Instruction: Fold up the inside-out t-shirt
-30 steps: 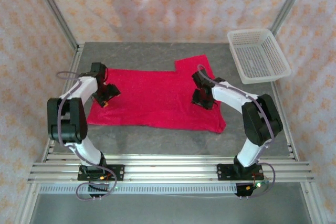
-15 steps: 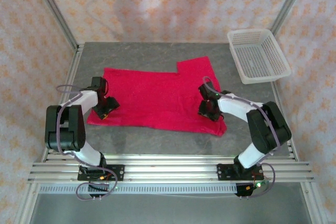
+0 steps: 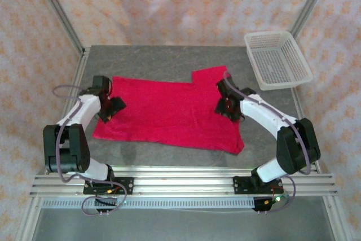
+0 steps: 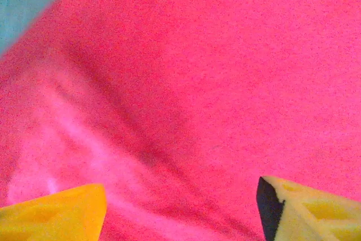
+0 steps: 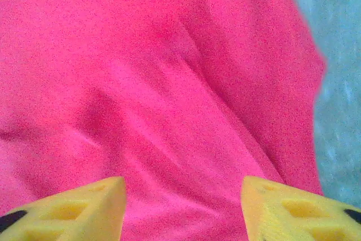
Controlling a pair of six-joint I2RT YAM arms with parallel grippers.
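Note:
The sleeve sticks out past the t-shirt's far edge. I will move my right gripper outward, then down onto the sleeve corner nearest the basket, and close it.
The inside-out t-shirt (image 3: 169, 111) lies spread flat and red across the middle of the grey table (image 3: 163, 60), one sleeve poking out at its far right. My left gripper (image 3: 111, 107) hovers over the shirt's left edge with its jaws open. The left wrist view has wrinkled t-shirt cloth (image 4: 197, 94) between the yellow fingertips (image 4: 56, 213), nothing pinched. My right gripper (image 3: 228, 104) sits over the shirt's right side near the sleeve, jaws open. In the right wrist view the t-shirt cloth (image 5: 169, 111) lies loose below the gripper (image 5: 183, 204), its edge by bare table (image 5: 338, 83).
A white mesh basket (image 3: 276, 59) stands at the far right corner. Metal frame posts (image 3: 59, 12) rise at the back corners, and an aluminium rail (image 3: 180, 183) runs along the near edge by the arm bases.
Both grippers have moved outward, away from each other. The right jaws have spread wider and the shirt's right side lies flatter.

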